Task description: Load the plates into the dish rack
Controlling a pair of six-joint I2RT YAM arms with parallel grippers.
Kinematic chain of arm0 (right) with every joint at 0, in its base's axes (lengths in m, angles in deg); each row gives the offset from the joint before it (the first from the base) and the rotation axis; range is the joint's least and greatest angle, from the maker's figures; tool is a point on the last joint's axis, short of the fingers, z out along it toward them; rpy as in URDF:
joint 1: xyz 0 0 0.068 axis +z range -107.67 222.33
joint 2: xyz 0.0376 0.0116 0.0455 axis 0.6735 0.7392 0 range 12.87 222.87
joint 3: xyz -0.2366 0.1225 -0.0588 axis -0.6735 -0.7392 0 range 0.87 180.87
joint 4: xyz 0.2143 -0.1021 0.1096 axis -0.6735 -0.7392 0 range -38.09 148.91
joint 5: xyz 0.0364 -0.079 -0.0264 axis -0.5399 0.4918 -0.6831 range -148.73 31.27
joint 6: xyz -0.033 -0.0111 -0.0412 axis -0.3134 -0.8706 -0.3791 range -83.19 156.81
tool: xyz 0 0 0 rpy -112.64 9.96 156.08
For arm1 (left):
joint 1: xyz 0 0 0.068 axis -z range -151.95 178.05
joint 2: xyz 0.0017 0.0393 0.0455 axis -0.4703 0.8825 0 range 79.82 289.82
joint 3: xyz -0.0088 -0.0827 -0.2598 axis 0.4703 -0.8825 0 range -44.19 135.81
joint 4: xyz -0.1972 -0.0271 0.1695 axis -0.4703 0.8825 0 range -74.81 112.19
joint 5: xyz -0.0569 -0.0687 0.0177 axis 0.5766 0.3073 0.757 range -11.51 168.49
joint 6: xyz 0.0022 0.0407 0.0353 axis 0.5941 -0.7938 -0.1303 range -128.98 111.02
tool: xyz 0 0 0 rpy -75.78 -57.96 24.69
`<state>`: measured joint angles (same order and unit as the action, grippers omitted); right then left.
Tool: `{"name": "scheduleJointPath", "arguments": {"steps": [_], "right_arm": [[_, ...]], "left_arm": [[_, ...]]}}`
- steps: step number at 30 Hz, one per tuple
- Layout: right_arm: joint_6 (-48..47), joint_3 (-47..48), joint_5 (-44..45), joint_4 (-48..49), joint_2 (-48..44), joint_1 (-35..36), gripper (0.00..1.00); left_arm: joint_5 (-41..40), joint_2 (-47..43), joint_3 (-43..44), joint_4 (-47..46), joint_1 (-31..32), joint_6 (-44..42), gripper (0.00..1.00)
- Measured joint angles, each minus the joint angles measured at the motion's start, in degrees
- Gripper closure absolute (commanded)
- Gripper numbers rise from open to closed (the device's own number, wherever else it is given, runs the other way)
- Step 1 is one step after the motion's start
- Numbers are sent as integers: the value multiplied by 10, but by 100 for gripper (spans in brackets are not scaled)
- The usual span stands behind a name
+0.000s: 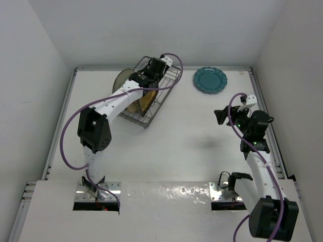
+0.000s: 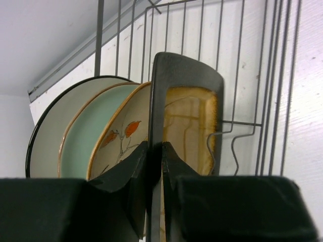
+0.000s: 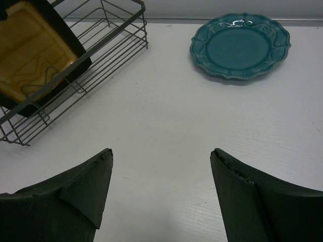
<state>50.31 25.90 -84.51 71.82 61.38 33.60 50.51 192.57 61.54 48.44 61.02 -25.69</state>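
The tabletop is clear beside the teal plate's rim farthest from the rack, so my right gripper should next move outward and down, turning onto that rim of the plate.
The dish rack stands at the back of the table. In the left wrist view the grey dark-rimmed plate, the pale aqua plate and the cream floral plate stand on edge side by side in it. My left gripper is shut on the dark rim of the square amber plate, held upright inside the rack next to the floral plate. The scalloped teal plate lies flat on the table right of the rack. My right gripper is open and empty, well short of the teal plate.
White walls enclose the table on the left, back and right. The rack's near corner lies left of my right gripper. My left arm stretches diagonally over the table to the rack.
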Motion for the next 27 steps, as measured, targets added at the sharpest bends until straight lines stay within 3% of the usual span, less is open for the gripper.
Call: {"name": "scheduleJointPath", "arguments": {"steps": [4,9,12,17,18,19,22,23,27], "right_arm": [[0,-1,0,3,0,0,23],[0,-1,0,4,3,0,23],[0,-1,0,3,3,0,22],[0,3,7,-9,24,0,22],[0,8,14,-20,35,0,22],[1,15,20,-32,49,0,22],[19,42,63,-62,98,1,21],[28,55,77,-65,120,1,21],[70,172,113,-82,278,1,20]], "left_arm": [[-7,1,0,3,-13,-9,82],[-18,1,0,-3,-28,-17,71],[-19,1,0,-5,-30,-23,62],[-20,1,1,-8,-31,-30,37],[-19,1,4,-5,-31,-30,33],[-19,1,10,-1,-31,-29,20],[-13,1,40,5,-31,-32,11],[-11,0,50,5,-31,-30,3],[23,-15,83,10,-31,-26,0]]}}
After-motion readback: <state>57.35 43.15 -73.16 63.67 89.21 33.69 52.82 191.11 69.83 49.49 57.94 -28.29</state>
